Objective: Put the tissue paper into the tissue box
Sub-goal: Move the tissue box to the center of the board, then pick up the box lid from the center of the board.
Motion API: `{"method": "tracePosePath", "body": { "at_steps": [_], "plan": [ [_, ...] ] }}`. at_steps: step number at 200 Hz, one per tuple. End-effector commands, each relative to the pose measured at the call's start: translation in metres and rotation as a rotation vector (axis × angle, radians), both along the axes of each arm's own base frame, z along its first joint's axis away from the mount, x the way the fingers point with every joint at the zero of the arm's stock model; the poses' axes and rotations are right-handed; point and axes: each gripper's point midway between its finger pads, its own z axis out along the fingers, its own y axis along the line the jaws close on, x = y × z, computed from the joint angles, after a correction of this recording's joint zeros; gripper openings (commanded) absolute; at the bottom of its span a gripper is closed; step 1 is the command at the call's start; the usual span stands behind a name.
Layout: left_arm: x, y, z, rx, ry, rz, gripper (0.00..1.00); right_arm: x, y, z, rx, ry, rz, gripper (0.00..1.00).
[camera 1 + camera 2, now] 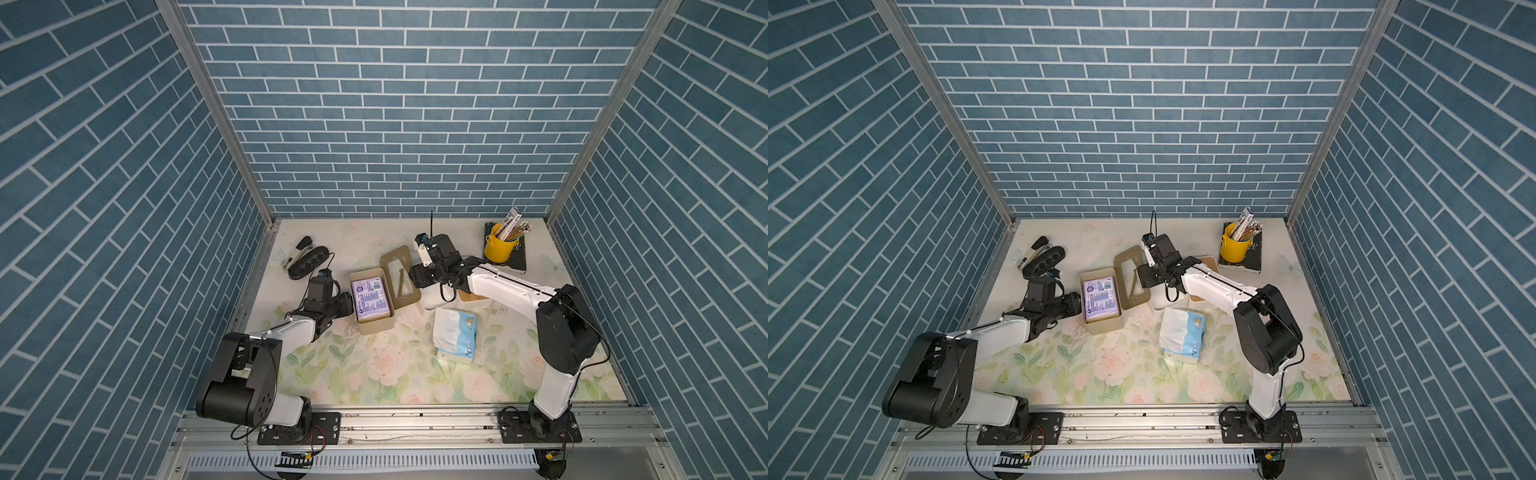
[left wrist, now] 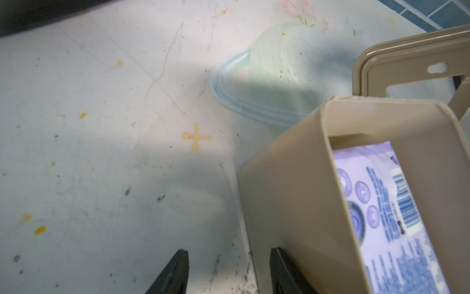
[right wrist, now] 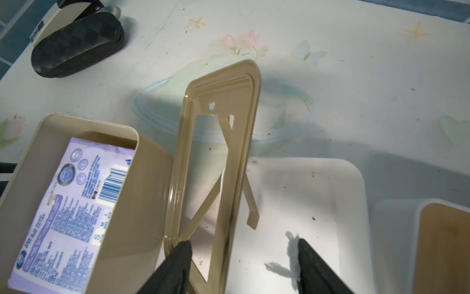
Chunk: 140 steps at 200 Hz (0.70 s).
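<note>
The lid's raised long edge (image 1: 415, 288) (image 3: 221, 257) is just below my right gripper, nearer its box-side finger. I will ease my right gripper down toward the tissue box and close on that edge.
The tan tissue box (image 1: 376, 328) stands open at the table's left middle, with a purple tissue paper pack (image 1: 371, 299) lying flat inside it. Its tan lid frame (image 1: 400, 276) stands tilted just right of the box. A blue-and-white tissue pack (image 1: 455, 336) lies on the table further right. My left gripper (image 1: 348, 301) is open at the box's left wall; in the left wrist view one finger (image 2: 281, 269) sits against the outer wall (image 2: 287, 198). My right gripper (image 3: 244, 264) is open around the lid's (image 3: 216, 152) near end, holding nothing.
A white tray (image 3: 305, 203) lies under my right gripper, beside a box with a wooden lid (image 3: 445, 241). A black case (image 1: 308, 262) and a stapler (image 1: 297, 249) lie at the back left. A yellow cup of pencils (image 1: 498, 247) stands on a dark book (image 1: 517, 262) at the back right.
</note>
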Motion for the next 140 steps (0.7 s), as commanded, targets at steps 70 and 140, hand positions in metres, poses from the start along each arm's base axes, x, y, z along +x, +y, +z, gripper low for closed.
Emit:
{"method": "tracePosePath", "body": {
  "at_steps": [70,140],
  "plan": [
    [0.001,0.011,0.016,0.063,-0.042,0.028,0.58,0.013,0.023,-0.015,0.087,0.066,0.079,0.40],
    [-0.001,0.017,0.034,0.077,-0.087,0.048,0.58,0.011,0.033,0.002,0.139,0.064,0.115,0.07]
  ]
}}
